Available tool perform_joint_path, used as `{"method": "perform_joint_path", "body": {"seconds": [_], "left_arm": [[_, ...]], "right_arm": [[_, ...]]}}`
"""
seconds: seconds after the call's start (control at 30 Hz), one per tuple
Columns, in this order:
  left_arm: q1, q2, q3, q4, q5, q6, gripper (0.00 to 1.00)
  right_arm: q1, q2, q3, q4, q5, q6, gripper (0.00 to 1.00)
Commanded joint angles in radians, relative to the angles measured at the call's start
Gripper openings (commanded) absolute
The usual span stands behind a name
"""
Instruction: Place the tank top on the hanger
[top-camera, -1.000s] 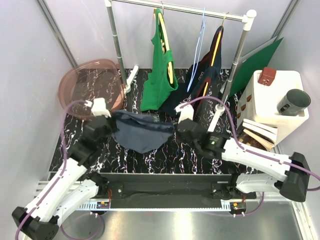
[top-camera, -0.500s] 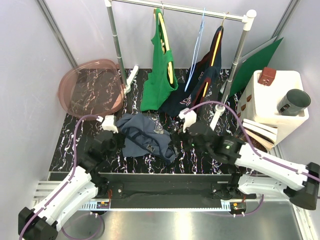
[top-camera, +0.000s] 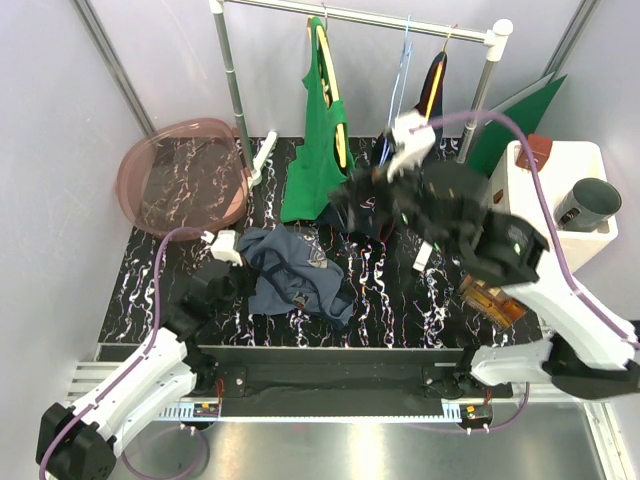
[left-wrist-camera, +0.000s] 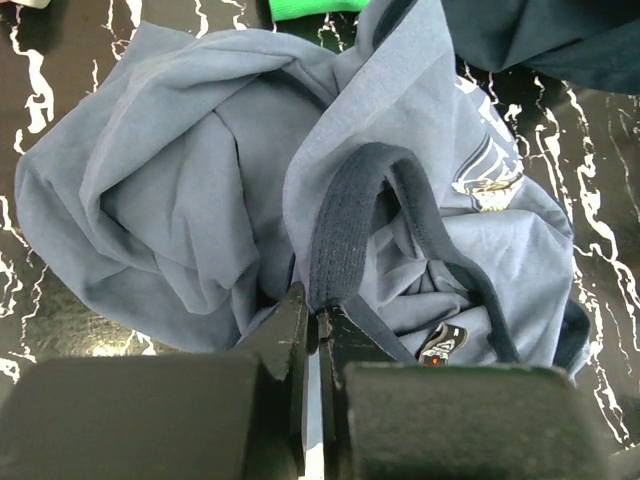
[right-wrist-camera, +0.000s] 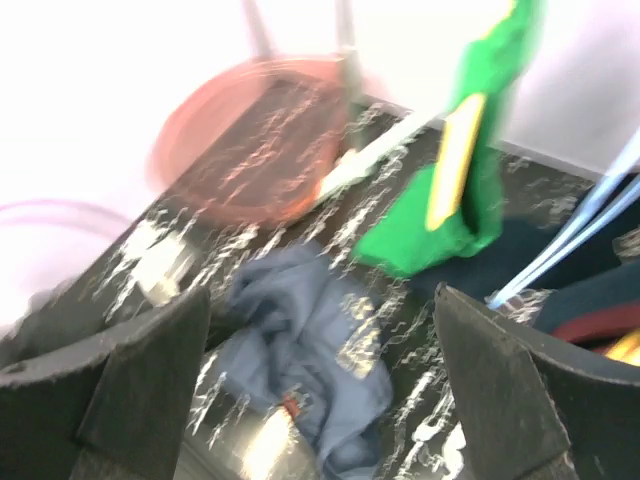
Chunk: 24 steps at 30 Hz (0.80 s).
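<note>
My right gripper moves outward toward the bar next and brings its open fingers around the light-blue hanger's upper wires (top-camera: 403, 66), since these still hang outside its fingers.
The slate-blue tank top (top-camera: 297, 276) lies crumpled on the black marbled table, its small chest graphic facing up. My left gripper (top-camera: 243, 284) sits low at the garment's left edge. In the left wrist view this gripper (left-wrist-camera: 318, 315) is shut on the tank top's (left-wrist-camera: 190, 180) dark ribbed strap. My right gripper (top-camera: 360, 198) is raised above the table, in front of the hung clothes. Its fingers stand wide open around nothing (right-wrist-camera: 320, 297), with the tank top (right-wrist-camera: 300, 345) far below. The thin light-blue hanger (top-camera: 402, 72) hangs bare on the rail, and its wires (right-wrist-camera: 580, 235) show blurred at the right.
A green tank top (top-camera: 322, 130) and a navy top (top-camera: 432, 92) hang on yellow hangers from the metal rail (top-camera: 360, 15). A pink basin (top-camera: 185, 175) sits at the back left. A white box (top-camera: 560, 190) with a dark cup and a green board (top-camera: 520, 115) stand on the right.
The right gripper opened, let go of the tank top and rose back toward the rack. The top, first stretched between both grippers, dropped in a heap. The left gripper kept its hold.
</note>
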Motion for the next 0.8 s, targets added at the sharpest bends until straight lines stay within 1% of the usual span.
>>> {"method": "perform_joint_path", "body": {"seconds": [0.0, 0.03, 0.07, 0.1, 0.13, 0.17, 0.27, 0.3, 0.4, 0.57, 0.77], "left_arm": [[-0.004, -0.023, -0.019, 0.076, 0.03, 0.003, 0.0], [-0.003, -0.029, -0.023, 0.076, 0.03, 0.002, 0.0], [-0.003, -0.034, -0.025, 0.079, 0.032, 0.002, 0.0], [-0.003, -0.038, -0.028, 0.079, 0.035, 0.002, 0.0], [-0.004, -0.05, -0.031, 0.078, 0.038, 0.0, 0.0], [-0.003, -0.057, -0.033, 0.076, 0.039, 0.0, 0.0], [-0.004, -0.084, -0.04, 0.073, 0.044, -0.006, 0.0], [-0.006, -0.09, -0.042, 0.073, 0.046, -0.009, 0.0], [-0.009, -0.11, -0.046, 0.073, 0.049, -0.01, 0.0], [-0.018, -0.119, -0.048, 0.073, 0.049, -0.01, 0.0], [-0.021, -0.123, -0.048, 0.065, 0.043, -0.009, 0.0]], "right_arm": [[-0.135, 0.191, 0.325, -0.144, 0.131, -0.075, 1.0], [-0.158, 0.266, 0.384, -0.176, 0.125, -0.084, 0.99], [-0.181, 0.305, 0.511, -0.198, 0.154, -0.09, 0.99], [-0.186, 0.344, 0.573, -0.219, 0.178, -0.102, 0.98], [-0.191, 0.421, 0.634, -0.262, 0.197, -0.122, 0.98], [-0.204, 0.456, 0.744, -0.278, 0.22, -0.13, 0.97], [-0.252, 0.572, 0.904, -0.325, 0.203, -0.148, 0.97], [-0.296, 0.59, 0.926, -0.331, 0.201, -0.145, 0.97], [-0.365, 0.633, 0.95, -0.332, 0.231, -0.145, 0.94], [-0.413, 0.664, 0.911, -0.335, 0.241, -0.136, 0.93], [-0.462, 0.736, 0.957, -0.335, 0.255, -0.164, 0.91]]}}
